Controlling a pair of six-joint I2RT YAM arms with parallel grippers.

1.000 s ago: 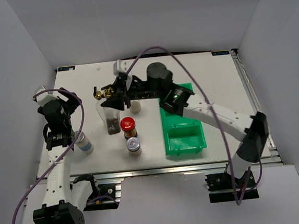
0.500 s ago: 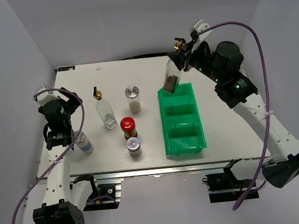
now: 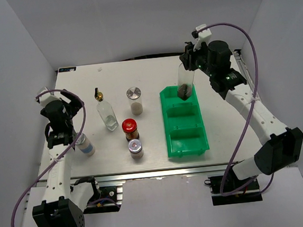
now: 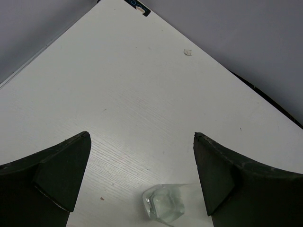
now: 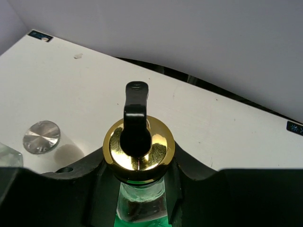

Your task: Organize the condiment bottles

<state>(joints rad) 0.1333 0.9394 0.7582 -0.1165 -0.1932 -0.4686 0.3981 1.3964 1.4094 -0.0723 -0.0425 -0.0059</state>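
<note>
The right gripper turns and lowers the held bottle onto the bottom of the bin's far section [image 3: 174, 96] next, then releases, since that section lies below, free of other bottles.
My right gripper [image 3: 189, 63] is shut on the neck of a tall clear glass bottle [image 3: 185, 83] with dark contents. It holds the bottle upright above the far compartment of the green bin [image 3: 169, 123]. The right wrist view shows its gold-black spout [image 5: 138, 142] between my fingers, with green below. A second tall spouted bottle [image 3: 107, 114], a silver-lidded jar [image 3: 134, 96], a red-capped jar [image 3: 130, 128] and another silver-lidded jar [image 3: 136, 146] stand mid-table. A third silver-lidded jar [image 3: 84, 145] stands by my left arm. My left gripper [image 3: 66, 107] is open and empty.
The bin's middle and near compartments hold nothing. The left wrist view shows bare white table toward the far-left corner and a bit of clear glass [image 4: 163, 210] at the bottom edge. White walls enclose the table on three sides.
My right arm has carried the dark-filled bottle from the mid-left of the table across to the bin and holds it over the far compartment. The left arm has not moved.
</note>
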